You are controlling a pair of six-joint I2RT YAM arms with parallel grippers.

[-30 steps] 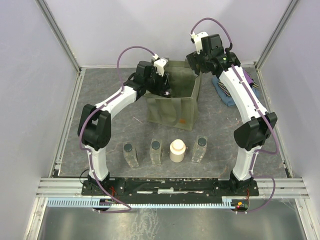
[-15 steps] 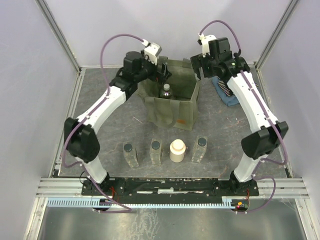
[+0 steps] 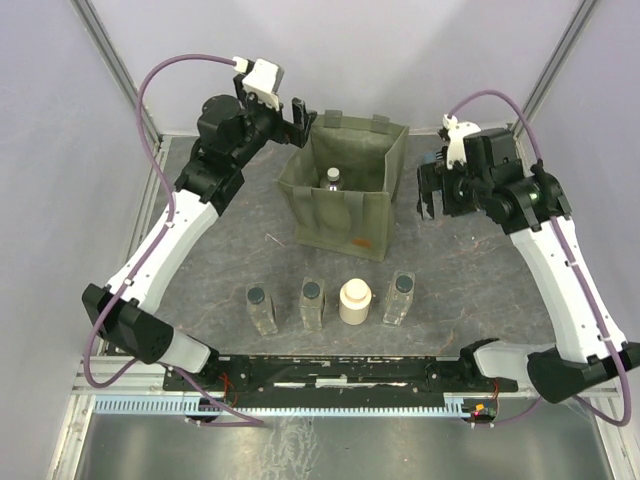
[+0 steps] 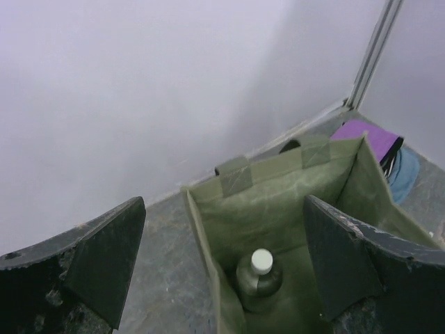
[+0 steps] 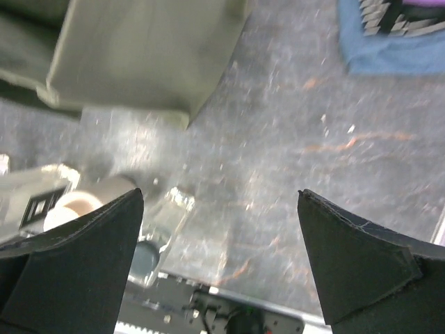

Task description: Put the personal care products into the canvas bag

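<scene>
My right gripper moves back and down onto its body below the cap (image 3: 399, 302) (image 5: 164, 228) next. The clear rectangular bottle at the row's end stands nearest the gripper.
The olive-green canvas bag (image 3: 350, 190) stands open at the back middle, with the round nozzle-topped bottle (image 3: 332, 179) upright inside it; the bottle also shows in the left wrist view (image 4: 259, 280) inside the bag (image 4: 278, 202). Three clear rectangular bottles (image 3: 260, 308) (image 3: 312, 302) (image 3: 400, 297) and the cream-white jar (image 3: 354, 301) stand in a row near the front. My left gripper (image 3: 297, 118) is open and empty, raised just left of the bag's rim. My right gripper (image 3: 430, 195) is open and empty, right of the bag, above the table.
A blue and purple folded cloth (image 5: 389, 35) lies at the back right, hidden behind my right arm in the top view. Metal frame rails (image 3: 330, 370) run along the front edge. Grey walls close the sides and back.
My left gripper has risen out of the bag and moved back-left, leaving the round bottle inside. My right gripper has swung away from the bag's right rim, forward and to the right.
</scene>
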